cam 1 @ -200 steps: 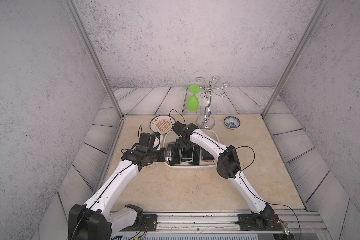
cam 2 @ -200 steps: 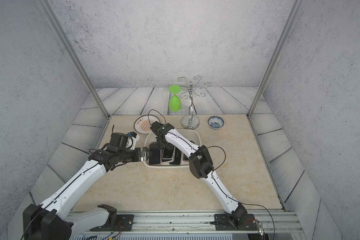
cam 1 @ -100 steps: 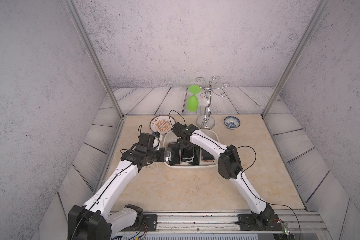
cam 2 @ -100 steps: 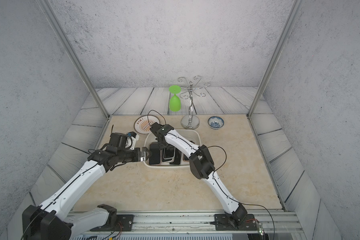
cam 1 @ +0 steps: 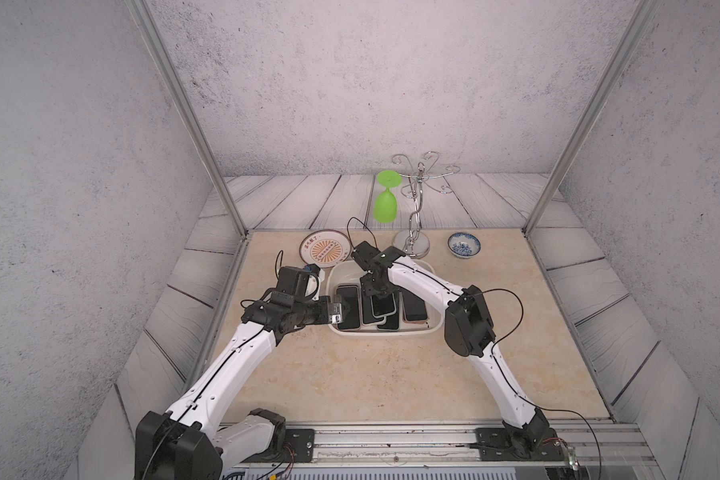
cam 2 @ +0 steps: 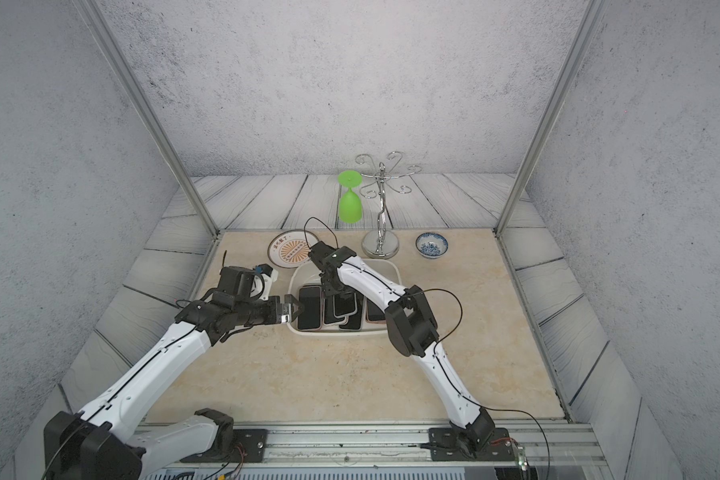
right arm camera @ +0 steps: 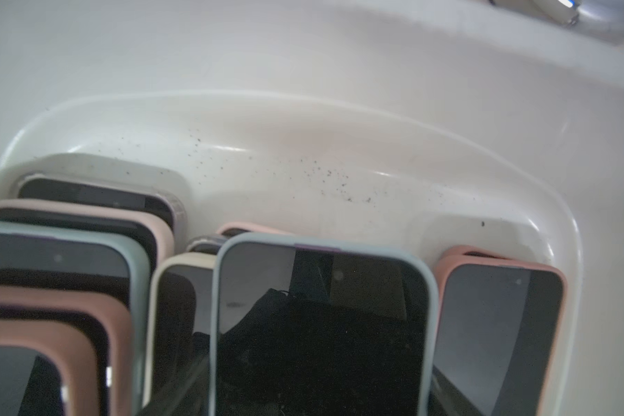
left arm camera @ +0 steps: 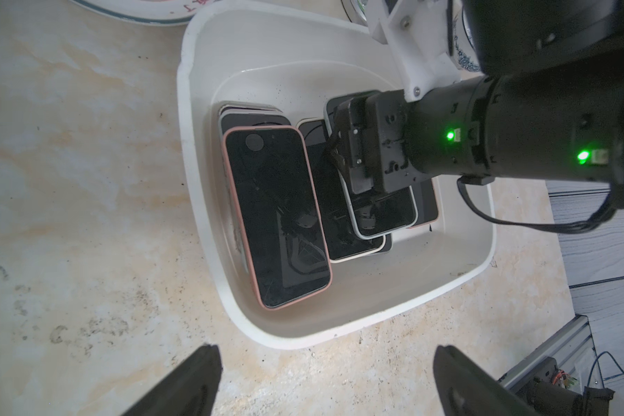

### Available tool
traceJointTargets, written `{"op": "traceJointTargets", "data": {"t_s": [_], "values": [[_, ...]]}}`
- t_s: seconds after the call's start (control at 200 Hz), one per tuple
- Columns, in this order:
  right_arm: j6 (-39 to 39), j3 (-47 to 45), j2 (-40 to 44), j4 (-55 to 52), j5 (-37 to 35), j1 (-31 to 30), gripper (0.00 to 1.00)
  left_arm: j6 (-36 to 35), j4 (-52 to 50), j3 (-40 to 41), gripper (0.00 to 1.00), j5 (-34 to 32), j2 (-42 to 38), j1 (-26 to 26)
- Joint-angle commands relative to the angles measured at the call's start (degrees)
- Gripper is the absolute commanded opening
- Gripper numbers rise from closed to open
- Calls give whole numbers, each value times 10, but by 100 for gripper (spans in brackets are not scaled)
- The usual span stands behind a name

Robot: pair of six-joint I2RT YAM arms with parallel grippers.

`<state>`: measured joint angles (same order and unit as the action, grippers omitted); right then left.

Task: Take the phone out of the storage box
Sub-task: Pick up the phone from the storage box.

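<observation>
The near end of the pale blue case (cam 1: 385,311) (left arm camera: 383,219) is uncovered past my right gripper. My open left gripper will move across the pink-cased phone to it next.
The storage box (cam 1: 431,328), a shallow white tub, holds several dark-screened phones lying side by side and overlapping. My right gripper (cam 1: 377,291) reaches down into it from the far side. Its jaws are drawn in against the two long edges of the phone (right arm camera: 321,324), the one in a pale blue case on top of the middle stack (left arm camera: 382,212). The fingers barely show in the right wrist view. My left gripper (left arm camera: 325,360) is open and empty, high over the box's left rim (left arm camera: 202,223). A pink-cased phone (left arm camera: 274,216) lies nearest to it.
Behind the box stand an orange-patterned plate (cam 1: 325,248), a chrome hanger stand (cam 1: 412,245) with a green glass (cam 1: 386,205) hung upside down, and a small blue-patterned bowl (cam 1: 464,244). Metal posts and grey walls close in the beige table on three sides.
The right gripper's jaws have narrowed onto the pale blue phone. The right arm has moved a little to the right, taking the phone along, and the left gripper stays open.
</observation>
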<state>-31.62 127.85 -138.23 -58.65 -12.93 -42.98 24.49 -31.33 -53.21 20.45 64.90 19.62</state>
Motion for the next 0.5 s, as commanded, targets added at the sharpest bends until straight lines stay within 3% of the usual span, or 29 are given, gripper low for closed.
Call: {"op": "traceJointTargets", "data": {"t_s": [0.0,0.205,0.36,0.495], "values": [[24,-39,49,3,53,27,35,25,35,13,98,27,-15,-5],[36,-55,92,21,135,46,27,88,168,71,98,76,-29,-5],[38,-70,128,28,197,55,25,169,343,116,98,165,3,5],[35,-85,160,33,249,59,22,241,497,143,98,160,60,30]]}}
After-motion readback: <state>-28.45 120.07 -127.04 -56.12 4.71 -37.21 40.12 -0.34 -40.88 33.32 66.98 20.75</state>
